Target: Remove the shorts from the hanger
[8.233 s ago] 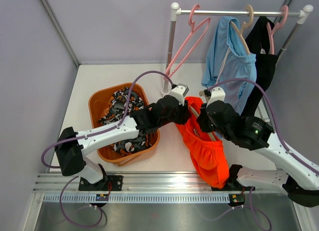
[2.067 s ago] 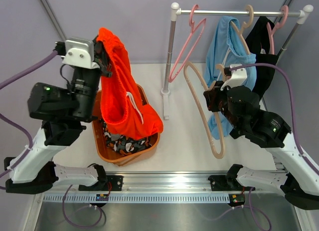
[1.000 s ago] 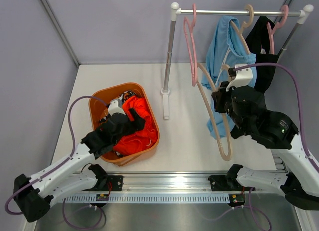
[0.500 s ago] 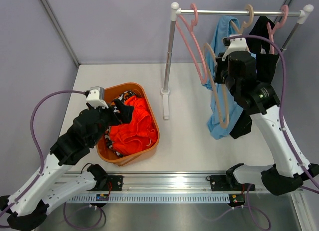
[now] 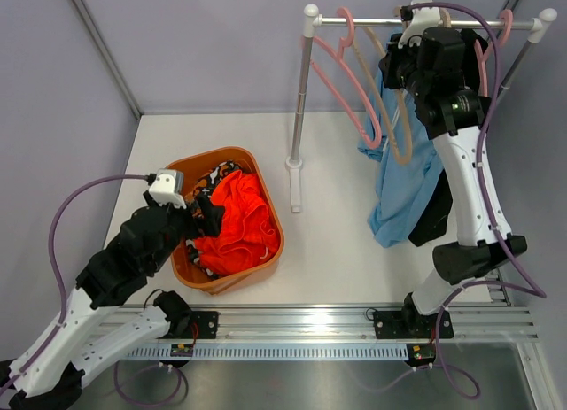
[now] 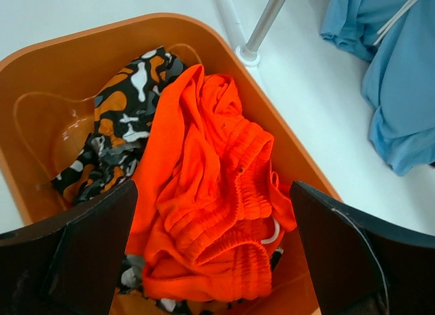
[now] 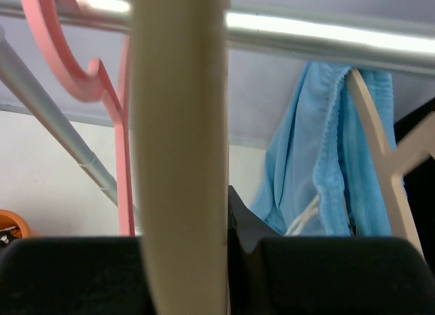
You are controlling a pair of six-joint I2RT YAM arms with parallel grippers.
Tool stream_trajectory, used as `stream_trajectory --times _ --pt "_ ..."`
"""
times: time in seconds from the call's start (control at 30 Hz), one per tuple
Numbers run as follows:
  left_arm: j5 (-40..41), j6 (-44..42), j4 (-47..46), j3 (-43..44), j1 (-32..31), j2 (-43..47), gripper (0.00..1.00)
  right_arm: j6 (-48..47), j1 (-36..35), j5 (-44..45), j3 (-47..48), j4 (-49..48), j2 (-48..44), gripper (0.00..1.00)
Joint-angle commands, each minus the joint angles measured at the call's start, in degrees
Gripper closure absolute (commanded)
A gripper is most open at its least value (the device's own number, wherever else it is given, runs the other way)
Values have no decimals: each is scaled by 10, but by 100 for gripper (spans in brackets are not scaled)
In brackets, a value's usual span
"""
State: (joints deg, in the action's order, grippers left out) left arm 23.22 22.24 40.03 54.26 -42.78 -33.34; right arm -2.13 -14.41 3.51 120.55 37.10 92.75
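Observation:
Next, my right gripper moves outward and lowers the beige hanger's hook onto the bar near the empty pink hanger and releases it there, since the held one is empty.
The bright orange shorts (image 5: 237, 226) (image 6: 211, 213) lie bunched in the orange basket (image 5: 266, 185) on top of the camouflage shorts (image 6: 115, 138). My left gripper (image 5: 198, 212) (image 6: 214, 260) hovers open just above them, holding nothing. At the rail (image 5: 416, 23), my right gripper (image 5: 396, 78) (image 7: 183, 260) is shut on a bare beige hanger (image 5: 396, 118) (image 7: 180, 124). The light blue shorts (image 5: 399, 184) (image 7: 319, 172) hang from another beige hanger (image 7: 380, 152). The black shorts (image 5: 432, 217) (image 7: 421, 145) hang behind my right arm, mostly hidden.
An empty pink hanger (image 5: 350, 73) (image 7: 102, 90) hangs at the rail's left end, close to the held hanger. The rack's pole (image 5: 299, 100) (image 6: 268, 19) stands just right of the basket. Grey walls enclose the table on three sides.
My left gripper has moved over to the basket and opened, leaving the orange shorts in the basket. My right arm has lifted the bare beige hanger up to the rail.

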Motion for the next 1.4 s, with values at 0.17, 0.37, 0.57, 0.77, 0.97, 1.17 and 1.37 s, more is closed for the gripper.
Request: stream_trajectory --times 0.17,0.37,0.57,0.77,0.97,1.17,1.37 --pt "41 -54 43 -9 2 42 1 -23 12 -70 144 -8 113 100" --pt "44 -67 49 -30 2 65 1 -7 11 -84 195 -2 169 100" --pt "35 -69 48 -49 2 72 1 13 12 -110 140 -14 161 100" --pt "24 -74 43 -57 2 71 1 13 11 -118 122 9 154 100" --pt "23 -74 41 -59 2 71 1 10 11 -101 82 6 109 80" --pt "20 -75 41 -60 2 66 1 12 11 -101 60 6 57 55" --pt "21 -75 42 -60 2 61 1 12 11 -96 48 19 7 47"
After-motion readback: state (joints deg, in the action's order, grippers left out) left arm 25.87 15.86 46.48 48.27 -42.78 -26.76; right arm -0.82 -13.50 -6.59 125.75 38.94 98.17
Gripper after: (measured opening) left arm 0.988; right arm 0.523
